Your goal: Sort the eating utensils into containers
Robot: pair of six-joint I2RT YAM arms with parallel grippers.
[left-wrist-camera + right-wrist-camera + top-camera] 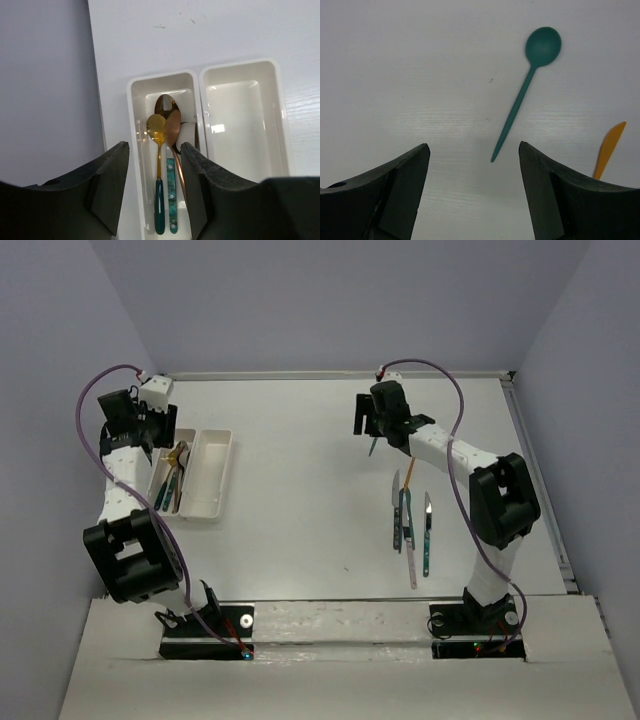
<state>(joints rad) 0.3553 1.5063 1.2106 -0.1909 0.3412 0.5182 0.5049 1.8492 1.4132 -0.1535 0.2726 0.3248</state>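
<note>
My right gripper is above the table and short of the teal spoon's upper handle (375, 441) (522, 94), which slants ahead and to the gripper's right in the wrist view. It should go down and outward that way next and turn to match the handle.
Two joined white containers (200, 95) lie at the table's left. The left tray (160, 472) holds a gold spoon with a teal handle (158, 150), a copper spoon (172, 125) and a teal patterned handle (171, 195). The right tray (242, 125) has nothing in it. My left gripper (154, 147) hangs open over the left tray, its jaws on either side of the spoons and gripping none. My right gripper (474, 146) is open above the bare table, just short of the handle tip of a teal spoon (525, 90). An orange utensil (607, 150) lies to its right.
Several more utensils (405, 525) lie in a loose row on the table's right side, near the right arm (500, 500). The table's left edge meets a grey wall (45, 90) close to the left of the trays.
</note>
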